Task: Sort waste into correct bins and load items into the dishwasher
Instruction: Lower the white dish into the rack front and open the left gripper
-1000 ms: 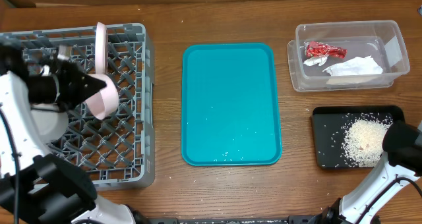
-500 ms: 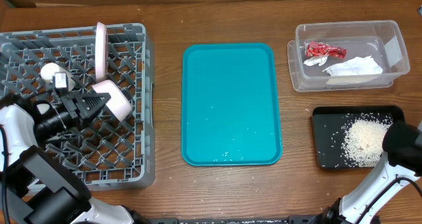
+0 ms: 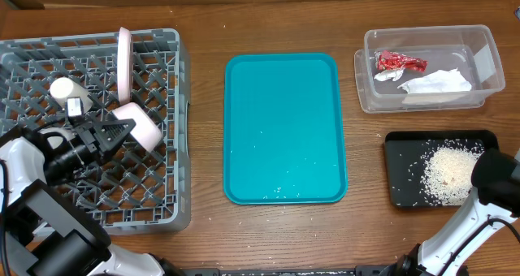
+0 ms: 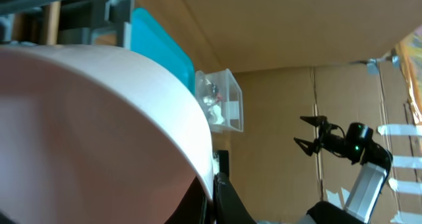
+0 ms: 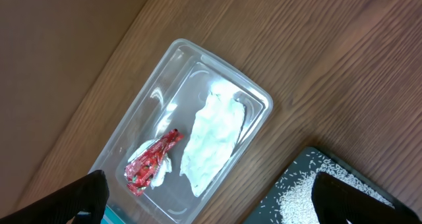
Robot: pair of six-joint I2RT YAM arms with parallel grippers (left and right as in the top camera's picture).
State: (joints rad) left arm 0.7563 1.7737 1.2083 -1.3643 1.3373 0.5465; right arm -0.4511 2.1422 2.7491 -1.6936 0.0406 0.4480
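Observation:
I should next lower the bowl, slightly left in the overhead view, and release it from my left gripper on the rack's empty wires below, clear of the plate (image 3: 123,61).
The dishwasher is the grey lattice rack (image 3: 166,187) on the left. A pale pink plate (image 3: 123,61) stands on edge in it, and a small cup (image 3: 63,89) lies near it. My left gripper (image 3: 127,129) is shut on the rim of a pale pink bowl (image 3: 142,123) low over the rack. In the left wrist view the bowl (image 4: 86,125) fills the lower left of the frame, with the fingertips (image 4: 221,201) pinched on its edge. The clear tub (image 3: 479,45) holds the red wrapper (image 3: 400,62) and the napkin (image 3: 439,82). Rice (image 3: 448,172) lies in the black tray (image 3: 398,146). My right gripper (image 5: 208,184) hangs open above both bins.
The teal serving tray (image 3: 284,130) lies in the middle of the wooden table with a few rice grains near its front edge. The right arm's body (image 3: 490,172) overlaps the black tray's right end. Cardboard walls stand behind the table.
My left gripper has carried the bowl toward the front of the rack and lowered it, uncovering the cup. The right arm has not moved.

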